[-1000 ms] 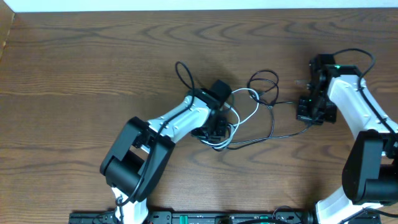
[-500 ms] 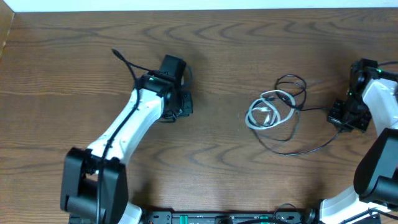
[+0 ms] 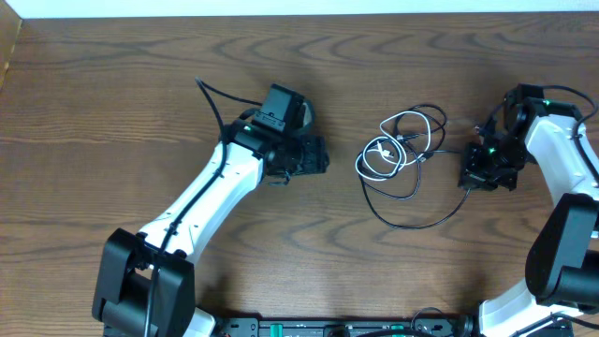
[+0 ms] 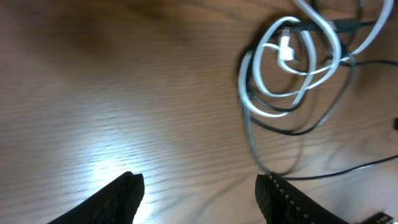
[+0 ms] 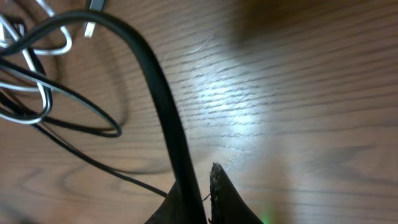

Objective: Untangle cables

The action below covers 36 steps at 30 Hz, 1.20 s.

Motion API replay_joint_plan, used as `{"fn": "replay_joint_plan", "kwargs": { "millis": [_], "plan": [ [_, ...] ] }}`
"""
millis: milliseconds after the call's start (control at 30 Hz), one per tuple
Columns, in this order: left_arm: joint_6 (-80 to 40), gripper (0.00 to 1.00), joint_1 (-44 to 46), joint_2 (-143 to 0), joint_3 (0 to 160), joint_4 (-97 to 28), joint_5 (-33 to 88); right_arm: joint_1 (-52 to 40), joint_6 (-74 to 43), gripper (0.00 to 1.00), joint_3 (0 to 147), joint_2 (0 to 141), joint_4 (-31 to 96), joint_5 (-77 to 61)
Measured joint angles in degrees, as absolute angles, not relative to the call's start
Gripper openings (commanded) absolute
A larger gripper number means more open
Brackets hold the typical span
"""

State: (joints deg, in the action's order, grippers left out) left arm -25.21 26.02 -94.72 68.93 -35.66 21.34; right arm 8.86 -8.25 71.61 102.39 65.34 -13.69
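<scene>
My right gripper is to draw the black cable (image 3: 466, 182) a little back toward my base and then release it, since the black cable's loops still tangle with the white cable (image 3: 377, 162).
The white cable (image 3: 377, 162) lies coiled at the table's middle right, entangled with the thin black cable (image 3: 413, 223), which loops around and below it. My left gripper (image 3: 316, 155) is open and empty, just left of the coil and apart from it. In the left wrist view my left gripper (image 4: 202, 194) shows wide-open fingers, with the white cable (image 4: 266, 102) and the black cable (image 4: 326, 112) ahead. My right gripper (image 3: 479, 174) is shut on the black cable's right end. The right wrist view shows my right gripper's jaws (image 5: 208, 193) pinching the black cable (image 5: 163, 99), with the white cable (image 5: 37, 87) at the far left.
The wooden table (image 3: 140, 112) runs to a white back edge (image 3: 299, 7). The left arm's own black wire (image 3: 211, 94) arcs behind its wrist. The arm bases and a black rail (image 3: 328, 328) stand along the front edge.
My left gripper left the cable pile, swung far left, then came back right near the coil. My right gripper pulled right with the black cable, then moved back left; the pile shifted with it.
</scene>
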Motion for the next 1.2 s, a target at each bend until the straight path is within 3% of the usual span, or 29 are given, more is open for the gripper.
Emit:
{"fn": "replay_joint_plan", "kwargs": {
  "millis": [433, 867, 933, 1067, 1100, 1200],
  "plan": [
    [-33.9, 0.63, 31.7, -104.8, 68.8, -23.7, 20.9, 0.7, -8.0, 0.09, 71.6, 102.4, 68.3, -14.5],
    [-49.8, 0.61, 34.7, -113.4, 68.8, -12.0, 20.7, 0.6, -8.1, 0.08, 71.6, 102.4, 68.5, -14.6],
    [-51.1, 0.54, 35.6, -113.9, 68.8, -10.5, 20.9, 0.6, -8.1, 0.08, 71.6, 102.4, 68.5, -14.6],
    [-52.7, 0.13, 37.3, -114.3, 68.8, -10.2, 20.9, 0.6, -8.1, 0.08, 71.6, 102.4, 68.5, -14.6],
    [-52.4, 0.08, 37.6, -114.4, 68.8, -10.2, 20.9, 0.6, -8.1, 0.08, 71.6, 102.4, 68.5, -14.6],
    [-52.5, 0.07, 37.7, -114.6, 68.8, -10.1, 20.8, 0.6, -8.1, 0.08, 71.6, 102.4, 68.5, -14.6]
  ]
}}
